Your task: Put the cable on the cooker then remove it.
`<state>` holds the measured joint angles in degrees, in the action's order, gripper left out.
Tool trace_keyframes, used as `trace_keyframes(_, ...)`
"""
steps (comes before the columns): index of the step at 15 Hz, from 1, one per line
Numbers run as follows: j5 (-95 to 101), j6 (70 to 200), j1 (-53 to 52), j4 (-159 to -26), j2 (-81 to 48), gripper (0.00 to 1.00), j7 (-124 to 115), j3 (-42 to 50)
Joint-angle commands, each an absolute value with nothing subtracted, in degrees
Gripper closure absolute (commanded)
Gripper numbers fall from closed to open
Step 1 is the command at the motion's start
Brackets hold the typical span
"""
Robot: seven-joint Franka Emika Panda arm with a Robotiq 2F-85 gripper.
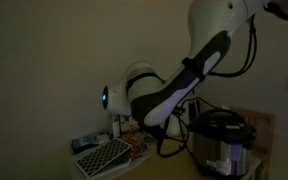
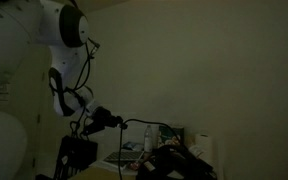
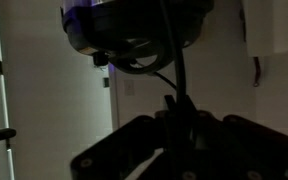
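My gripper is to go down, away from the cooker (image 1: 222, 142) and toward the bare counter by the tray, and let go of the cable there, since the cable still arcs across to the cooker.
The scene is dim. The cooker (image 1: 222, 142), steel with a black lid and knob, stands at the right of the counter. In an exterior view it is a dark mass low down (image 2: 179, 166). My gripper (image 2: 110, 121) is held in the air to one side of the cooker and higher than it, shut on the thin black cable (image 2: 136, 122). The cable arcs from the fingers down toward the cooker. In the wrist view the cable (image 3: 174, 62) runs straight between my fingertips (image 3: 175, 108). A loop of cable (image 1: 169, 146) hangs beside the cooker.
A white gridded tray (image 1: 104, 157) lies on the counter with small items behind it. A white paper-towel roll (image 2: 200, 150) stands behind the cooker. The wall is close behind. The robot's own arm (image 1: 169, 90) crosses over the counter.
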<state>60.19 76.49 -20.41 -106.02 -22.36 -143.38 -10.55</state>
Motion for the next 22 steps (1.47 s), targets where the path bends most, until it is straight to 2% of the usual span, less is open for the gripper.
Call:
trace_keyframes(1, 68.3, 72.3, -25.0, -98.9, -30.7, 0.98, -139.6, -12.1)
trace_keyframes(2, 64.1, 74.7, -23.3, -102.9, -27.3, 0.91, -143.0, -12.4)
trace_keyframes(6, 66.8, 73.2, -25.1, -99.6, -32.0, 0.91, -142.5, -12.4)
trace_keyframes(7, 66.8, 73.2, -24.9, -99.3, -32.0, 0.98, -142.2, -12.3)
trace_keyframes(16, 82.2, 74.9, -33.6, -84.7, -50.0, 0.98, -130.4, -13.2)
trace_keyframes(17, 78.7, 74.4, -32.1, -90.2, -47.4, 0.91, -135.4, -13.9)
trace_keyframes(22, 79.8, 74.5, -32.8, -85.7, -51.2, 0.91, -133.2, -13.2)
